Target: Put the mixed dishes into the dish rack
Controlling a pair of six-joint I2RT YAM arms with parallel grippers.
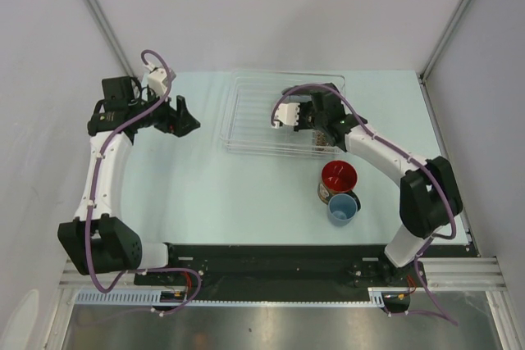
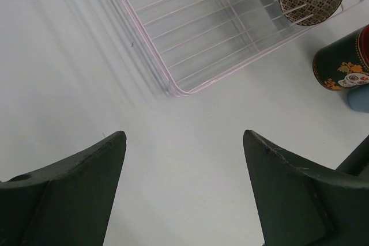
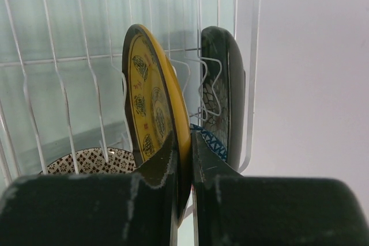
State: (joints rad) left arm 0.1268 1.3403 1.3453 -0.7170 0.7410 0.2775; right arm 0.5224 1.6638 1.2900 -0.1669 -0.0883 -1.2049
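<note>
My right gripper should next lower the round yellow dark-rimmed plate a little deeper between the rack's ribs and then open.
My right gripper [image 3: 184,137] is shut on the rim of the round yellow dark-rimmed plate [image 3: 151,105], which stands on edge between the ribs of the clear dish rack [image 3: 55,61]. Right of it the black square floral plate [image 3: 226,87] stands upright, with the blue mosaic bowl [image 3: 211,140] showing low between them. The small patterned bowl [image 3: 86,159] lies in the rack to the left. In the top view the right gripper [image 1: 316,118] is inside the rack [image 1: 246,112]. My left gripper [image 1: 187,117] is open and empty over the table, left of the rack.
The red-inside cup [image 1: 337,178] and the light blue cup [image 1: 343,207] stand together on the table in front of the rack's right end. Both also show in the left wrist view, the dark cup [image 2: 340,61] and the blue one [image 2: 358,99]. Walls enclose the table.
</note>
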